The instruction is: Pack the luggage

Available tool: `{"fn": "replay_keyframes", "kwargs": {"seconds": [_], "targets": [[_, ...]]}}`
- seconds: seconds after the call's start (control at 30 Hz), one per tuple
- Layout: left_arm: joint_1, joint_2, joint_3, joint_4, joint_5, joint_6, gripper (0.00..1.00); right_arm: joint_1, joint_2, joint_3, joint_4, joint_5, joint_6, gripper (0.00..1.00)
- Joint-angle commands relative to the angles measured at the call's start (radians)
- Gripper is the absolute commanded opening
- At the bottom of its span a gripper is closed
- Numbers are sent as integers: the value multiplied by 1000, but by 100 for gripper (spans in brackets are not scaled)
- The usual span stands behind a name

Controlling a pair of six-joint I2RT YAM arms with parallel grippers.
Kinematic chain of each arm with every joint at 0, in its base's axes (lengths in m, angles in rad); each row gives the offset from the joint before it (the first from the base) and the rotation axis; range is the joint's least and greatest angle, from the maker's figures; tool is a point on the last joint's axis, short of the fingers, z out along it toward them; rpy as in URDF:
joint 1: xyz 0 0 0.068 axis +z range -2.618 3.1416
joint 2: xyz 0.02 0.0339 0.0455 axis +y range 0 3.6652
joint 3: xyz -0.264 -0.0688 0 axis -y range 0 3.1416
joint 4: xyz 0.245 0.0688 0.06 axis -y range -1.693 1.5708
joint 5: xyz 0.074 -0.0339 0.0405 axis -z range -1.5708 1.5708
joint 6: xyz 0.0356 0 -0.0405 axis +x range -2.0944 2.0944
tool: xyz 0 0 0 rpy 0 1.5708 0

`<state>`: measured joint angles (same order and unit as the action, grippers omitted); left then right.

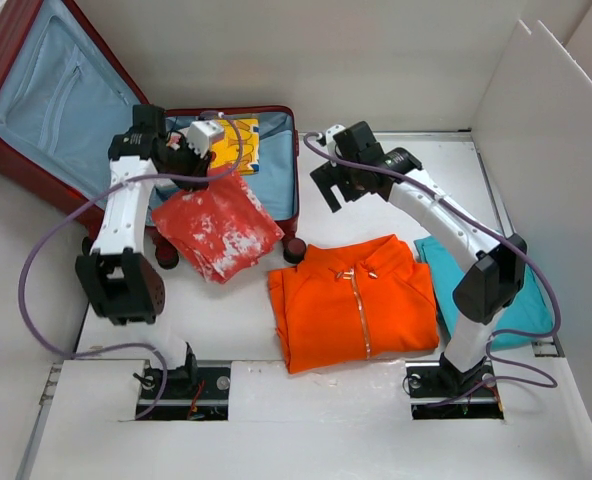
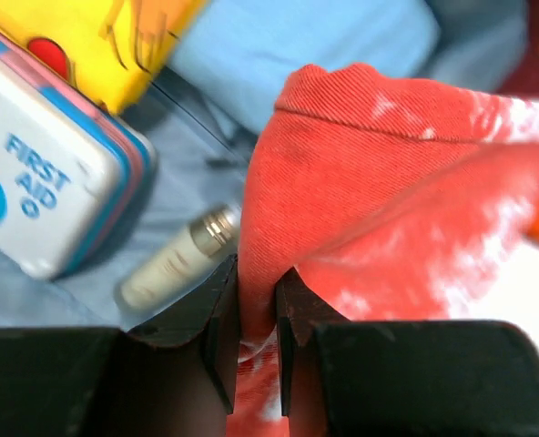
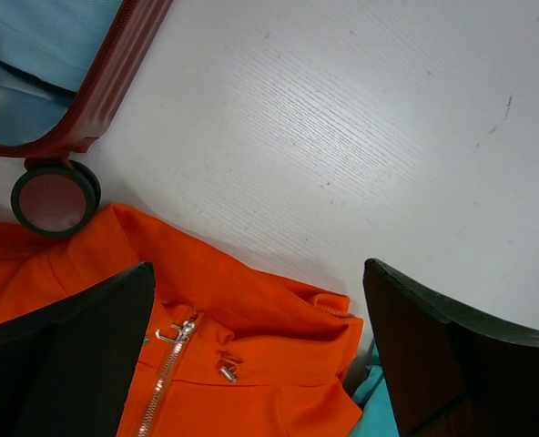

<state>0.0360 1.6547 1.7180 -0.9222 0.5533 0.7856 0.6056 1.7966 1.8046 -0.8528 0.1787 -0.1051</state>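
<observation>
My left gripper next carries the garment's fold outward toward the luggage's lid, over the first-aid tin (image 2: 55,173), and releases it, as the garment drapes over the luggage's front rim.
The luggage (image 1: 36,100), a dark red hard shell with blue lining, lies open at the back left, its lid leaning up. My left gripper (image 1: 208,172) hangs over its front rim, shut on a fold of a red-and-white mottled garment (image 1: 219,228) that hangs in the air over the rim, clear of the table. In the left wrist view the cloth (image 2: 388,182) is pinched between the fingers (image 2: 258,278). My right gripper (image 1: 338,185) is open above the collar of a folded orange zip jacket (image 1: 354,300). In the right wrist view that gripper (image 3: 259,269) holds nothing, with the jacket (image 3: 251,364) below.
Inside the suitcase lie a white first-aid tin (image 2: 42,182), a yellow packet (image 2: 96,36) and a small cream tube (image 2: 174,259). A teal garment (image 1: 496,290) lies right of the jacket. A suitcase wheel (image 3: 54,198) touches the jacket's edge. White boards (image 1: 546,130) wall the right side.
</observation>
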Motion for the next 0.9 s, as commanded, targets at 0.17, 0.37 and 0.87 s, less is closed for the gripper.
{"fn": "replay_keyframes", "kwargs": {"seconds": [0.17, 0.37, 0.87], "targets": [[59, 397, 464, 361, 50, -241, 0, 20, 29, 79, -51, 83, -18, 100], [108, 550, 649, 547, -4, -445, 0, 29, 49, 79, -86, 117, 2, 100], [312, 518, 125, 629, 120, -887, 0, 68, 127, 153, -135, 179, 4, 100]]}}
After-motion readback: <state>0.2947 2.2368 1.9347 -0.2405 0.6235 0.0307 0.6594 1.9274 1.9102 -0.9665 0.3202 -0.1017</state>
